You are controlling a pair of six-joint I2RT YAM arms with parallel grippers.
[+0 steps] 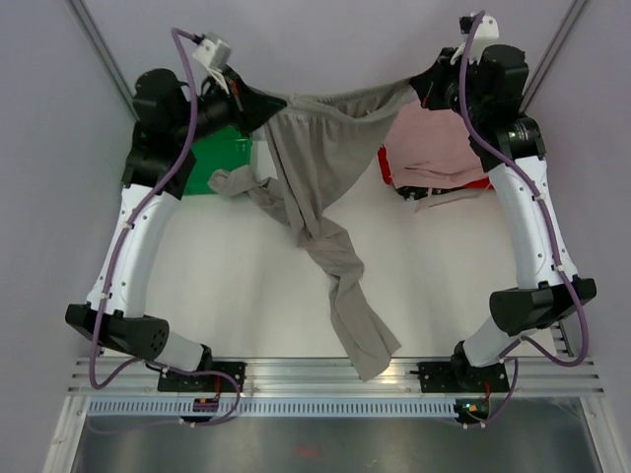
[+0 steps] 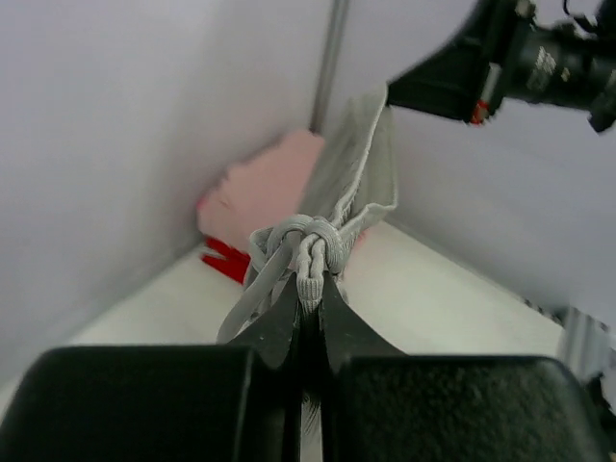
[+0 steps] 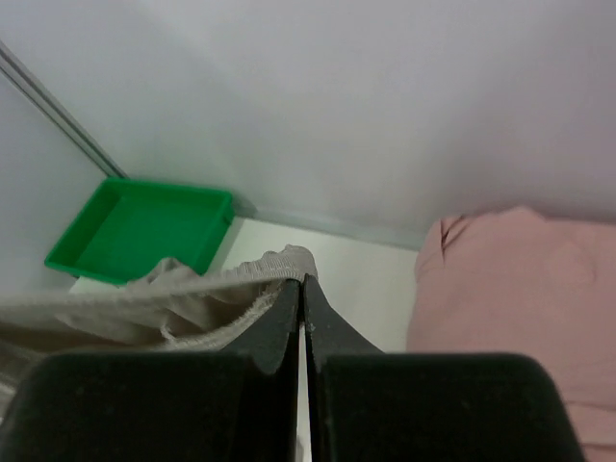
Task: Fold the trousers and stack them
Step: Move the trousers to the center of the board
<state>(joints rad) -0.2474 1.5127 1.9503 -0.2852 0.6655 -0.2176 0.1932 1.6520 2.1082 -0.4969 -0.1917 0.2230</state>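
My left gripper needs to lower the knotted waistband end back over the twisted legs [image 1: 355, 315] next and then let it go, as it still hangs above the table.
The grey-beige trousers [image 1: 320, 168] hang by their waistband, stretched between my two grippers above the far part of the table. My left gripper [image 1: 264, 106] is shut on the left end of the waistband, where the knotted drawstring [image 2: 303, 245] bunches at the fingertips. My right gripper [image 1: 416, 87] is shut on the waistband's right end [image 3: 279, 262]. One leg [image 1: 355, 315] trails down twisted toward the near edge, its end lying over the aluminium rail, the other toward the green tray. In the left wrist view the right gripper [image 2: 399, 96] shows at the top right with the fabric.
A green tray [image 1: 222, 163] sits at the far left, partly behind the left arm. A pile of pale pink garments [image 1: 434, 148] on something red [image 1: 449, 197] lies at the far right. Grey walls enclose the table on three sides.
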